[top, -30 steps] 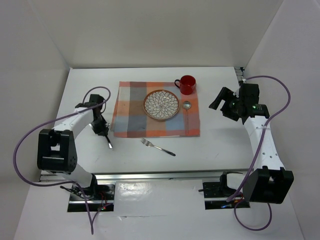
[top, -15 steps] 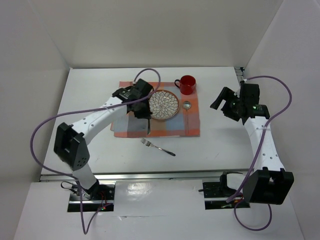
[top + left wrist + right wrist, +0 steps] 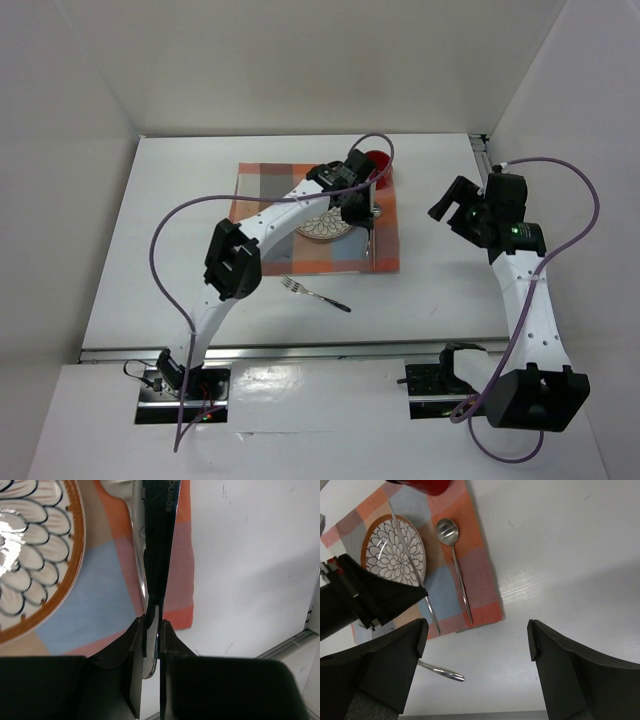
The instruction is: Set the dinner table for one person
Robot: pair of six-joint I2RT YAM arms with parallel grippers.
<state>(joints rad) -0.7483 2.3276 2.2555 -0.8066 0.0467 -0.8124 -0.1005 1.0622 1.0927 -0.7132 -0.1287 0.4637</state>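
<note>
The left gripper lowers onto a bare part of the mat (image 3: 109,575) next and releases the table knife (image 3: 159,540), since that part lies open between the plate and the spoon.
My left gripper (image 3: 358,213) is shut on a table knife (image 3: 159,540) and holds it over the right side of the checked placemat (image 3: 260,215), between the patterned plate (image 3: 318,225) and the spoon (image 3: 372,238). In the left wrist view the knife runs away from my fingers (image 3: 135,635) with its flat side showing, just above the spoon handle (image 3: 140,570). The right wrist view shows the knife (image 3: 412,562) as a thin line across the plate (image 3: 395,547). A red cup (image 3: 380,163) stands at the mat's far right corner. My right gripper (image 3: 450,205) is open and empty above the white dinner table (image 3: 150,250), right of the mat.
A fork (image 3: 315,294) lies on the table just in front of the mat; its handle shows in the right wrist view (image 3: 445,672). The left arm reaches across the mat and hides part of the plate and cup. Aluminium rail (image 3: 300,350) edges the near side.
The left arm has swung from the table's left side across the mat to right of the plate, carrying the knife. The right arm has shifted slightly.
</note>
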